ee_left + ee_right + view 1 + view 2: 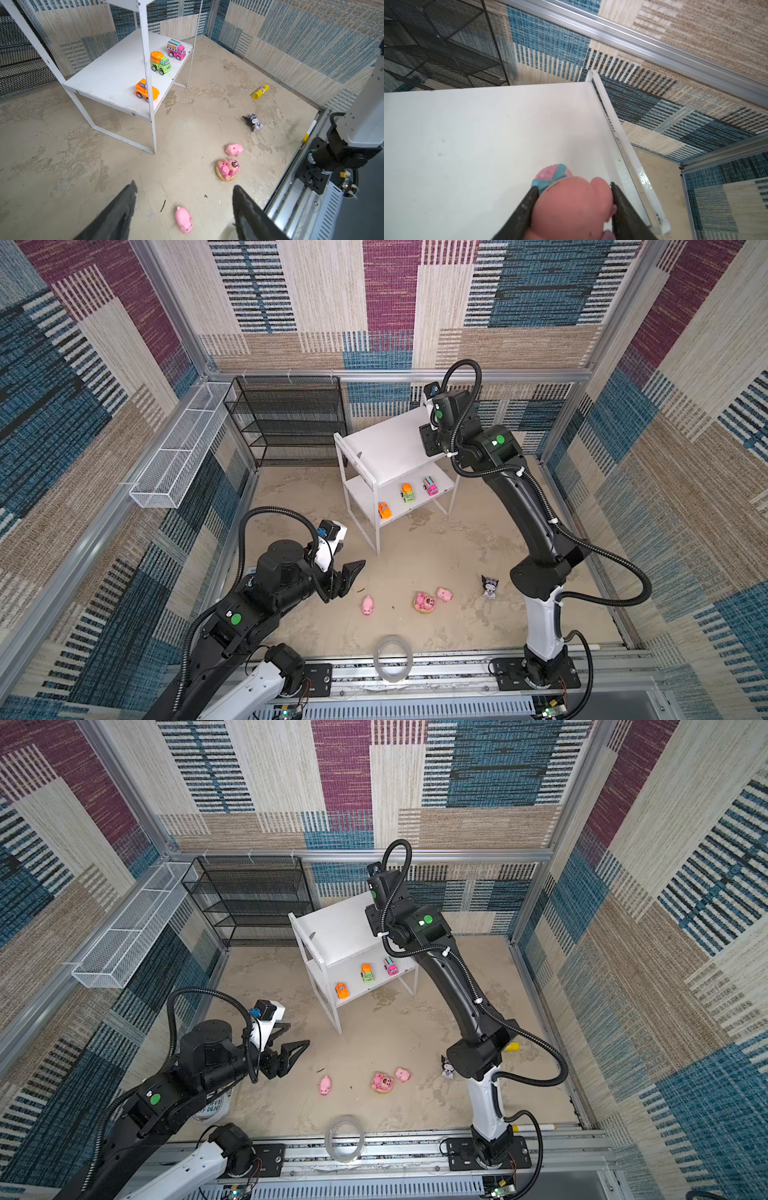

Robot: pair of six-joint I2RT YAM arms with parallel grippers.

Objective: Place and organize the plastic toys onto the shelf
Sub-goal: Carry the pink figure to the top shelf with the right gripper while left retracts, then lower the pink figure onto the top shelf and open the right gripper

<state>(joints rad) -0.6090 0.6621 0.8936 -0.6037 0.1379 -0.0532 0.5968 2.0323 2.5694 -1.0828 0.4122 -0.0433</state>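
Observation:
My right gripper should move toward the end bar of the shelf, lower the pink figure there and release it, because the shelf's top board (477, 135) beside that bar is bare.
The white shelf (386, 448) stands at the back. On its lower board sit an orange car (384, 510), a green-orange car (407, 492) and a pink car (430, 485). On the floor lie a pink pig (183, 219), a pink bear on a tan base (228, 169), a second pink pig (234, 149) and a black-white figure (254, 122). My left gripper (185, 189) hangs open above the floor, a little short of the nearest pig. My right gripper (574, 187) is over the shelf's top board (477, 135), shut on a pink figure (569, 207) with a teal-and-pink part.
A black mesh rack (286, 418) and a long white wire basket (178, 448) stand at the back left. A yellow tube (260, 91) lies near the right wall. A clear tape ring (392, 657) rests on the front rail between the two arms' bases (342, 153).

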